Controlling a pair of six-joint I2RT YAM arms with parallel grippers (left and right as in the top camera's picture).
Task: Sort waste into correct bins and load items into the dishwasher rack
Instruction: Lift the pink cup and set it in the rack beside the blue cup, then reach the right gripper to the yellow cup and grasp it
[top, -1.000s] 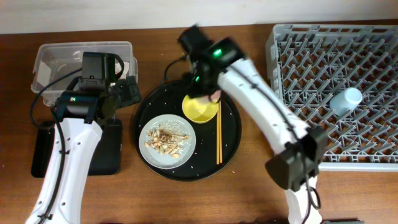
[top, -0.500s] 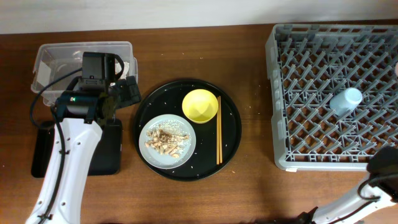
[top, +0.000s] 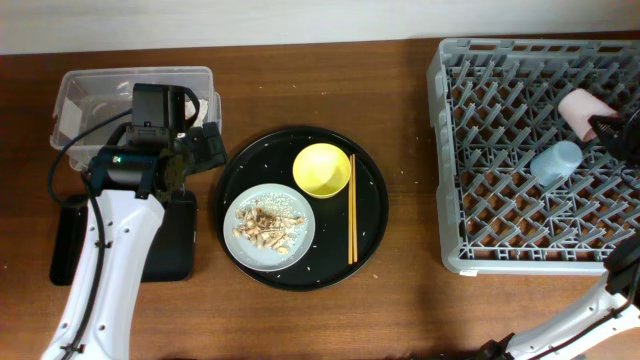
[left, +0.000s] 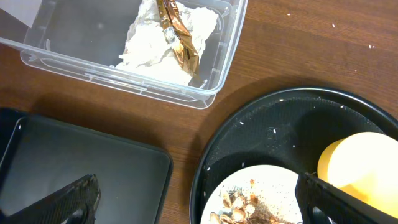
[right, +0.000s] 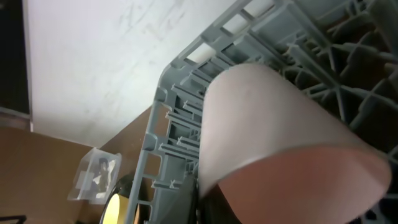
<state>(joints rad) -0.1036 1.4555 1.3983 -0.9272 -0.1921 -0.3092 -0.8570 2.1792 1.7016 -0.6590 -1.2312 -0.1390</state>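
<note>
My right gripper moves back and down next and releases the pink cup (top: 582, 107) on the rack's wires beside the light-blue cup, as they lie below the gripper.
My right gripper (top: 606, 126) is shut on the pink cup (top: 582, 107), held over the right side of the dishwasher rack (top: 470, 150), just above the light-blue cup (top: 555, 162) lying in it. The pink cup fills the right wrist view (right: 273, 124). My left gripper (left: 199, 202) is open and empty, between the clear tub (top: 75, 95) and the round tray. The napkin (left: 168, 37) lies in the tub. The yellow bowl (top: 321, 170), the grey plate (top: 300, 243) with food scraps (top: 266, 225) and the chopsticks (top: 351, 210) sit on the round tray.
The round black speckled tray (top: 370, 215) lies mid-table with scattered rice grains. The shallow black tray (top: 70, 245) lies at the left under my left arm. A brown wrapper piece (left: 179, 43) rests on the napkin. Bare wood lies between the round tray and the rack.
My right arm has swung from over the yellow bowl to the rack's right side, carrying the pink cup. The left arm has not moved.
</note>
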